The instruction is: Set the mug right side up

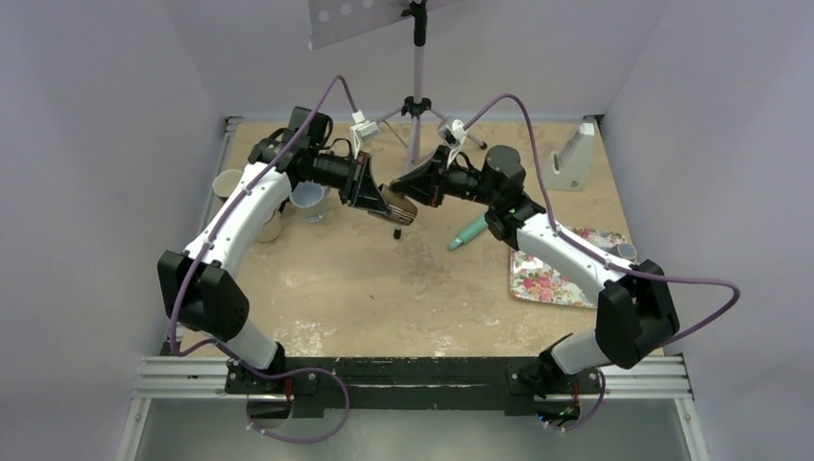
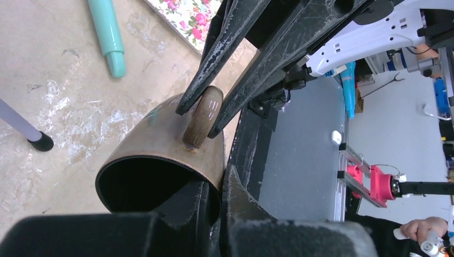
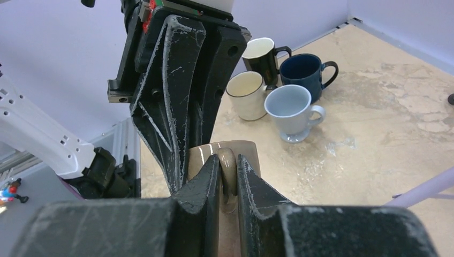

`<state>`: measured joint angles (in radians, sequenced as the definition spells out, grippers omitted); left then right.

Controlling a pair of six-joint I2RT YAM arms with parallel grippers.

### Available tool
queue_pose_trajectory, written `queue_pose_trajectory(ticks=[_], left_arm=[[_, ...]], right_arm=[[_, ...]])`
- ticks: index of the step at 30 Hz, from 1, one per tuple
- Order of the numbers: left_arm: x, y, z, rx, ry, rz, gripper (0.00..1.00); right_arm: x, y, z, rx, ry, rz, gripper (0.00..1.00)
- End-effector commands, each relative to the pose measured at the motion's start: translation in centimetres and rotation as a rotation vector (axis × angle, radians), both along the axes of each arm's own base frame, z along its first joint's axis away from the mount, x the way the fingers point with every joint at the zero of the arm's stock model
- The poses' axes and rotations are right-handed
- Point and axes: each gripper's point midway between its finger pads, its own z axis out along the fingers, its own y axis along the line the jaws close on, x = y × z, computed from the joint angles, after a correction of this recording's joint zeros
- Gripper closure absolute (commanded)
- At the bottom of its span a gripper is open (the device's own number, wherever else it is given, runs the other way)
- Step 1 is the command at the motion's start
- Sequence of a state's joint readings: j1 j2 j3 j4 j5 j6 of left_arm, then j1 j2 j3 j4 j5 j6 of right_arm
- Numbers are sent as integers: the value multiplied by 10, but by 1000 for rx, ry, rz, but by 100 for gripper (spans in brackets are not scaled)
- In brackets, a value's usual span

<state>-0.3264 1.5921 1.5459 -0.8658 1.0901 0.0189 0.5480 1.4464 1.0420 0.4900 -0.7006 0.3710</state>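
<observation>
My left gripper swings fingers-down to the left in the top view and down next, as the brown mug hangs tilted. It then releases it beside the cream mug.
A brown mug (image 1: 402,208) hangs in the air above the table's middle, held by both grippers. My left gripper (image 2: 222,181) is shut on the mug's wall (image 2: 160,144) at the rim, one finger inside the dark opening and one outside. My right gripper (image 3: 228,160) is shut on the mug's handle (image 3: 228,172), which also shows in the left wrist view (image 2: 203,115). The mug lies tilted, its opening facing the left wrist camera. In the top view the left gripper (image 1: 389,205) and the right gripper (image 1: 408,189) meet at the mug.
Several mugs stand at the far left: black-and-white (image 3: 262,53), navy (image 3: 305,69), cream (image 3: 246,93) and light blue (image 3: 292,107). A teal marker (image 1: 468,232) lies beside a floral tray (image 1: 557,274) at the right. A tripod stand (image 1: 417,96) is behind the grippers, and a white object (image 1: 574,158) sits at the far right.
</observation>
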Motion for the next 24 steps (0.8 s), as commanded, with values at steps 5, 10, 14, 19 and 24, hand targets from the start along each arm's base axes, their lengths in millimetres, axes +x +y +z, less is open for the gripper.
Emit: queue_pose_trajectory(ticks=[5,10,14,19,24], left_arm=[[26,53,-33,376,-194,153,100],[21,123,-71,756,-313,146,100],[0,179,-97,995,-264,145,100],[-19,255,-117,1120,-100,312,100],[-46,316,-128,1175,18,447,100]], right_arm=[[21,-5,36,-17,-24,-126,46],[25,-25,28,-94,-61,-232,8],[30,-47,26,-131,-86,-356,7],[31,-71,24,-174,-116,-466,6],[44,-99,16,-222,-58,-632,2]])
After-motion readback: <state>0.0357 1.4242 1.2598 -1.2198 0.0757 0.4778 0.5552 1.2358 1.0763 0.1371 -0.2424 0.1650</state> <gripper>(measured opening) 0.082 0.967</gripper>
